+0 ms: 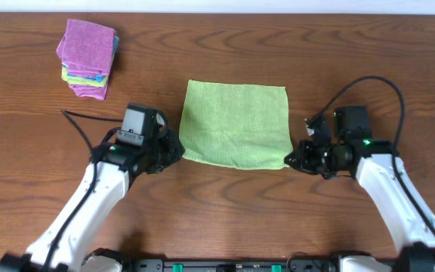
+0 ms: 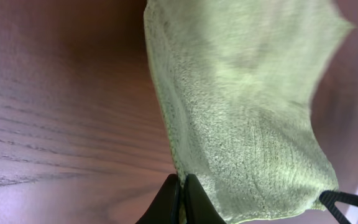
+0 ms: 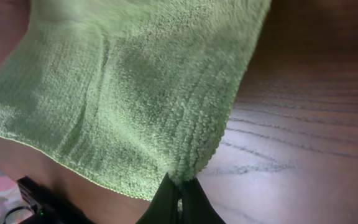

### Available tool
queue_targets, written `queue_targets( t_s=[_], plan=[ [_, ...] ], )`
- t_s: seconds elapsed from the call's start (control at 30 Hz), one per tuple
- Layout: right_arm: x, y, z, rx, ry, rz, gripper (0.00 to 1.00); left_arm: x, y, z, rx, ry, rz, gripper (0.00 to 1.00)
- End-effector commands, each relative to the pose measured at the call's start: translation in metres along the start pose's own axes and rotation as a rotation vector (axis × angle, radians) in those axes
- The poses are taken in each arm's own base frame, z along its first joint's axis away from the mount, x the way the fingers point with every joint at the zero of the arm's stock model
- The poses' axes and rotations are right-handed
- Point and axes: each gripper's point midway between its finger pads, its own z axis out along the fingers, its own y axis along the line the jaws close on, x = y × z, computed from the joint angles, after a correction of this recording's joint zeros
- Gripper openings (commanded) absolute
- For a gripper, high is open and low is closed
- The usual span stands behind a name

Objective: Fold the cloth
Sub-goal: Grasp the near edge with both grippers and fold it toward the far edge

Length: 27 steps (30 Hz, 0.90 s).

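Observation:
My left gripper will move up and outward, then down by the cloth's far edge to release the cloth's pinched side, since the cloth's far part lies flat.
A light green cloth (image 1: 235,122) lies spread on the wooden table. My left gripper (image 1: 177,152) is shut on its near left corner; in the left wrist view the black fingers (image 2: 183,186) pinch the cloth's (image 2: 247,106) edge. My right gripper (image 1: 291,159) is shut on the near right corner; in the right wrist view the fingers (image 3: 180,186) pinch the cloth (image 3: 135,93) there. The near edge of the cloth looks slightly raised between the two grippers.
A stack of folded cloths (image 1: 89,57), purple on top with blue, green and pink beneath, sits at the far left of the table (image 1: 225,45). Black cables trail from both arms.

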Motion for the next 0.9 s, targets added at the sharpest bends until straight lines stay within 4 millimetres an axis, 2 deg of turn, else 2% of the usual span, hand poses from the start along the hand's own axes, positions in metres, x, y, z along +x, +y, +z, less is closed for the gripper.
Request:
queue_targets(
  t_s=[0.0,0.1,0.2,0.27,0.37,0.53,0.67,0.77,0.87],
  plan=[
    [-0.001,0.012,-0.015,-0.001,-0.043,-0.054,0.02,-0.005,-0.018,-0.022,0.036,-0.068,0.089,0.06],
    [-0.001,0.023,-0.025,-0.017,-0.084,-0.099,0.01,-0.008,-0.024,-0.035,0.008,-0.160,0.166,0.06],
    [-0.006,0.030,-0.029,-0.025,-0.119,-0.111,0.02,-0.012,-0.025,-0.036,-0.022,-0.206,0.220,0.06],
    [-0.010,0.027,-0.029,-0.005,-0.135,-0.090,0.01,-0.015,-0.023,-0.033,-0.036,-0.213,0.228,0.06],
    [-0.020,0.024,-0.030,0.022,-0.181,-0.091,0.01,-0.031,-0.017,-0.025,-0.082,-0.267,0.223,0.06],
    [-0.040,0.020,-0.032,0.057,-0.257,-0.100,0.02,-0.052,-0.027,-0.003,-0.054,-0.308,0.239,0.06],
    [-0.057,0.014,-0.018,0.064,-0.271,-0.104,0.01,-0.064,-0.029,0.023,-0.040,-0.311,0.246,0.05],
    [-0.075,0.006,0.003,0.056,-0.281,-0.075,0.01,-0.083,-0.031,0.035,-0.052,-0.329,0.269,0.05],
    [-0.089,0.002,0.016,0.041,-0.304,-0.043,0.01,-0.108,-0.035,0.040,-0.067,-0.345,0.296,0.05]
  ],
)
